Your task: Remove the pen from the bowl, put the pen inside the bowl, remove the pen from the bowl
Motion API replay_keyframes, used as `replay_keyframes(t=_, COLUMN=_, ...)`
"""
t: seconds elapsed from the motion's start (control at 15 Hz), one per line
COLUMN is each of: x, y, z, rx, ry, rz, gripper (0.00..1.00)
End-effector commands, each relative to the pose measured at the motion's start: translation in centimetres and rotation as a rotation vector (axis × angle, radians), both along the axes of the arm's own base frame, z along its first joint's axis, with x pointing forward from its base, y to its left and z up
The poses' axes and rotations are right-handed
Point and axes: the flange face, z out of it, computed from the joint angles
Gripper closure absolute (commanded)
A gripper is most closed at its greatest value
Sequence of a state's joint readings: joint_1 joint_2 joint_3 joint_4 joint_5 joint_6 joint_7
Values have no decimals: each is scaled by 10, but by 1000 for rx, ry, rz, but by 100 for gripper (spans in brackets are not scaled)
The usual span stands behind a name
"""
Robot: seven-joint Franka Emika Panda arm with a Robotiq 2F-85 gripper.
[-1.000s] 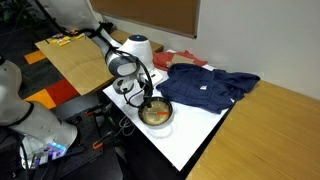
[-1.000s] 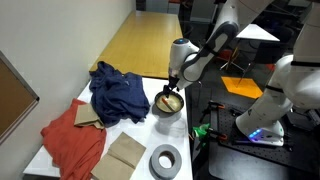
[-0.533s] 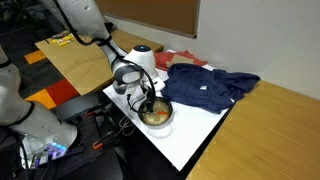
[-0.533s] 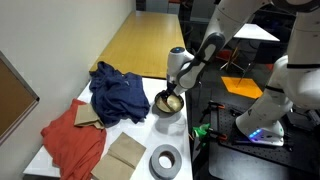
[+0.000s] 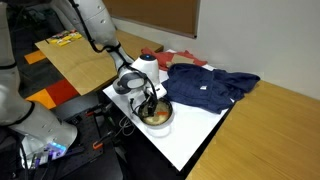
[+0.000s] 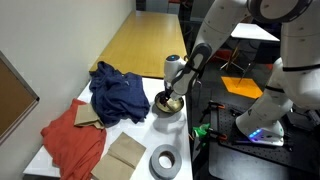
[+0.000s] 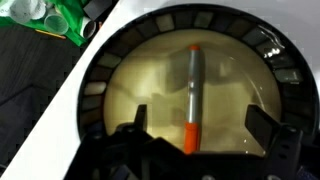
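Note:
The robot's gripper will go a little further down into the bowl and close on the pen's orange-red end [image 7: 191, 137], because that end is already between its open fingers.
The bowl [image 7: 110, 75] fills the wrist view, with a dark ribbed rim and a tan-yellow inside. The pen [image 7: 192, 95] lies on its bottom, grey in its upper part with an orange-red lower end. My gripper [image 7: 200, 135] is open and low inside the bowl, one fingertip on each side of the pen's orange end, not touching it. In both exterior views the gripper [image 5: 148, 102] [image 6: 172, 92] hangs straight down into the bowl [image 5: 165, 116] [image 6: 160, 107] at the table's edge, and the pen is partly hidden there.
A blue cloth [image 5: 205, 88] [image 6: 115, 90] lies beside the bowl. A red cloth [image 6: 70, 140], brown cardboard pieces [image 6: 125, 152] and a grey tape roll [image 6: 165, 159] lie on the white table [image 5: 190, 135]. Green and black items [image 7: 60, 20] lie below the table's edge.
The gripper has come down into the bowl, and the arm above it has leaned over with it. The bowl has stayed where it was.

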State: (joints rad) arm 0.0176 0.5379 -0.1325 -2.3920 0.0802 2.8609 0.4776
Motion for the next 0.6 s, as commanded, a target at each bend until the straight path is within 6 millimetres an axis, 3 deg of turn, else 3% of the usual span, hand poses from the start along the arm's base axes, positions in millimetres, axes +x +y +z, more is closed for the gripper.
replay_keyframes(t=0.0, x=7, y=-3, z=-11, rx=-5, ry=-3, rz=-19, gripper=0)
replay_keyframes(t=0.07, x=8, y=-3, z=-13, rx=-4, ry=-2, rz=-22, gripper=0)
replay_keyframes(t=0.13, x=8, y=-4, z=-15, rx=-6, ry=-3, rz=-23, gripper=25)
replay_keyframes(t=0.27, x=9, y=-4, z=-18, rx=-8, ry=-2, rz=-23, gripper=34)
replay_keyframes(t=0.53, x=10, y=-8, z=-20, rx=-9, ry=-3, rz=-31, gripper=66)
